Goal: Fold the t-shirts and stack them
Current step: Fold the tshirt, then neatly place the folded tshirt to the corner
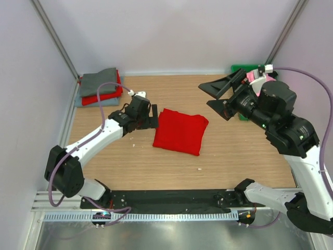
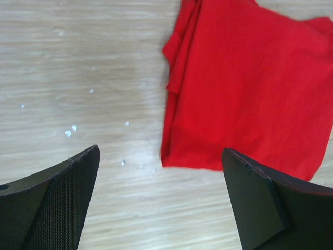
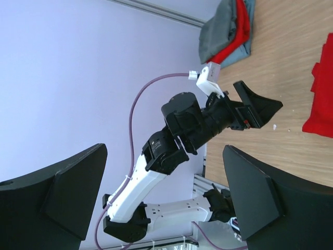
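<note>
My left gripper moves outward along the bright red t-shirt's side edge next and lowers there, since loose folds show at the bright red t-shirt's far corner nearest the stack [image 1: 164, 111].
A folded bright red t-shirt [image 1: 181, 130] lies in the middle of the wooden table; it also shows in the left wrist view [image 2: 250, 88] and at the edge of the right wrist view [image 3: 321, 101]. A stack of folded shirts [image 1: 100, 86], grey on top over red and light blue-grey, sits at the back left corner and shows in the right wrist view [image 3: 229, 28]. My left gripper [image 1: 151, 117] is open and empty just left of the red shirt's edge, low over the table. My right gripper [image 1: 218, 96] is open and empty, raised at the back right, pointing left.
A green plastic bin [image 1: 240, 69] with pink cloth [image 1: 251, 76] stands at the back right behind the right arm. Small white specks [image 2: 70, 130] lie on the wood left of the red shirt. Walls close the table at left, back and right.
</note>
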Robot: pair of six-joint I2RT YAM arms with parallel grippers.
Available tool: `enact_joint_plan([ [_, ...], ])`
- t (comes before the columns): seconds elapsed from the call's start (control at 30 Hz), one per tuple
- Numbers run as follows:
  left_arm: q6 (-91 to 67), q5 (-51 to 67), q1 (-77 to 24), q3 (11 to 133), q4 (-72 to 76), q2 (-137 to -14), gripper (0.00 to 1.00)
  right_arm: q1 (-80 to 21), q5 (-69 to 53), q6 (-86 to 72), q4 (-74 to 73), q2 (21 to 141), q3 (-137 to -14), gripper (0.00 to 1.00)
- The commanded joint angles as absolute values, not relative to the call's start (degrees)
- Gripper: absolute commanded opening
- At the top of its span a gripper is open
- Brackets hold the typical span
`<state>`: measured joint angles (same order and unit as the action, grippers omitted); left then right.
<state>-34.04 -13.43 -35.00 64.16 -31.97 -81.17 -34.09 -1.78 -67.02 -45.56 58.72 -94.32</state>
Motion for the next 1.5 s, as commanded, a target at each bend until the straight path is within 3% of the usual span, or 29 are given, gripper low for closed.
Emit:
enact_joint_plan([
  [0.0, -32.3, -9.7, -32.5, 66.6, -24.7, -83.8, 1.0, -34.5, -2.0, -68.4, -45.4, 60.8, -95.8, 1.0],
  [0.7, -32.9, -0.3, -26.8, 69.9, -16.8, -93.0, 1.0, -34.5, -4.5, -69.6, -38.7, 60.1, -89.2, 1.0],
  [1.13, -29.6, 18.0, -20.2, 87.4, -9.5, -117.0, 1.0, -34.5, -6.7, -62.2, -37.2, 56.9, -73.0, 1.0],
  [1.3, -31.5, 22.0, -18.6, 93.2, -10.2, -125.1, 0.91, -34.3, -8.1, -60.4, -38.2, 56.6, -72.4, 1.0],
  [1.47, -34.9, 26.9, -18.7, 89.0, -5.8, -125.2, 0.8, -34.4, -6.9, -59.3, -39.9, 56.2, -72.1, 1.0],
])
